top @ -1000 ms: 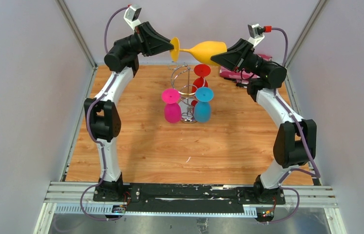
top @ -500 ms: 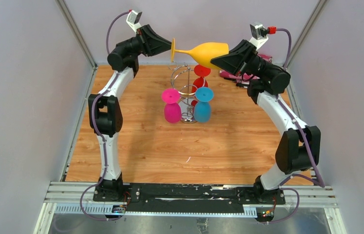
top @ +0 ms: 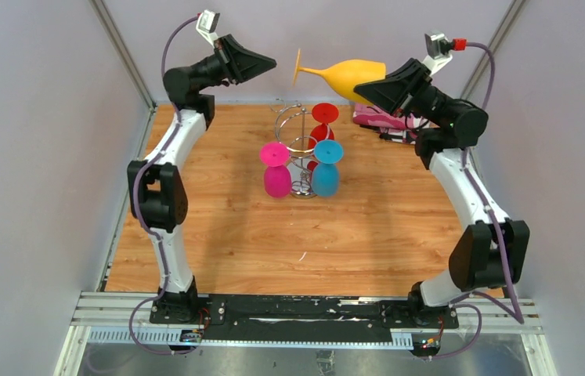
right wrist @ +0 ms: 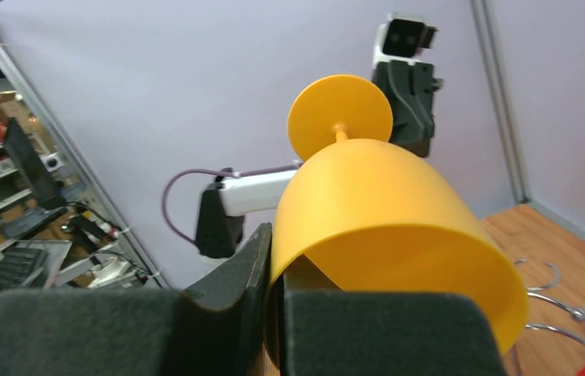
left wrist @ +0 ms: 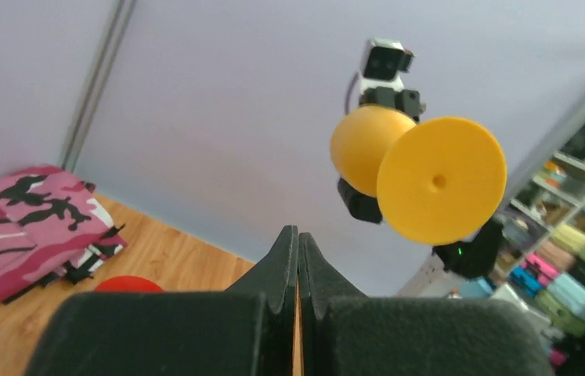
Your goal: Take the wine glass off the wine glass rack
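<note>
The sideways glass goes down next in my right gripper toward the bare tabletop near the pink cloth below my gripper, turns foot-down and is released standing there.
A yellow wine glass lies sideways in the air, high above the chrome wine glass rack. My right gripper is shut on the rim of its bowl, one finger outside and one inside. The glass's round foot points at my left gripper, which is shut on nothing and stands a short gap away from the foot. In the left wrist view the left gripper shows pressed jaws. Pink, blue and red glasses hang upside down on the rack.
A pink camouflage cloth lies at the back right of the wooden table. Grey walls and metal posts close in the back and both sides. The rack's curled hooks show to the right of the held glass in the right wrist view.
My left gripper came away from the yellow glass's foot, stayed shut and drew back to the left. The right arm carried the glass up and to the right.
</note>
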### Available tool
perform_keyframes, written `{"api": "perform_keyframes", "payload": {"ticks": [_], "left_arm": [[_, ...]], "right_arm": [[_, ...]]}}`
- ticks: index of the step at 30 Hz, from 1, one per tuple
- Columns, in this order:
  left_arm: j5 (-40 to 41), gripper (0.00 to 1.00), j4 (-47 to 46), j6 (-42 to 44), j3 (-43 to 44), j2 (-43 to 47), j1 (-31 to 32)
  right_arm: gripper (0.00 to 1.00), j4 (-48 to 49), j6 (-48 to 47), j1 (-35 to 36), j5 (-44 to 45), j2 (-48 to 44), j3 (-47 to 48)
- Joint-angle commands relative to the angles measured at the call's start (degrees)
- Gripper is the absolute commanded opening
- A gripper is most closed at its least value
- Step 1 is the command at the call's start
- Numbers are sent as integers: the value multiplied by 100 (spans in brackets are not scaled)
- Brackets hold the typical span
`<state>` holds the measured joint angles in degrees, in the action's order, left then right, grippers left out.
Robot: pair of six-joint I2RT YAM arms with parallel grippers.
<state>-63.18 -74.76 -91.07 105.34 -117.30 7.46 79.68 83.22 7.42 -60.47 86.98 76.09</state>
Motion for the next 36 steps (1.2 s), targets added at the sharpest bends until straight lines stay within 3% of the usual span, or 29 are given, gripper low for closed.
{"api": "perform_keyframes", "payload": {"ticks": [1,4,6,8,12,17,22,27,29,36], "left_arm": [[836,0,3777,3162,-251,1272,-21],[1889,0,6157,4489,-120,1763,-13],[3087,0,8039,5577,289,1909,30],[4416,0,9590,6221,985,1875,156],[6664,0,11466,6763,1925,1597,502],[8880,0,12191,7308,2147,1431,983],[10121,0,12325,7430,1623,1556,1228],[11437,0,12305,7760,1381,1500,1604],[11492,0,12293,7908,1485,1395,1678],[10301,0,11946,7828,1062,1601,1686]], "right_arm": [[0,-2509,-1974,-238,-133,-886,-2],[0,-5591,-4211,-267,422,-1457,352],[0,-7293,-5457,-266,1100,-1690,744],[0,-8376,-6195,-269,1812,-1847,1085],[0,-9643,-6942,-279,2851,-1862,1567],[0,-10862,-7503,-279,3991,-1478,2195],[0,-12016,-7886,-322,5044,-854,2952],[0,-12824,-8100,-407,5415,-253,3604],[0,-13176,-8241,-448,5503,38,3875],[0,-14126,-8750,-592,5931,1141,4418]]}}
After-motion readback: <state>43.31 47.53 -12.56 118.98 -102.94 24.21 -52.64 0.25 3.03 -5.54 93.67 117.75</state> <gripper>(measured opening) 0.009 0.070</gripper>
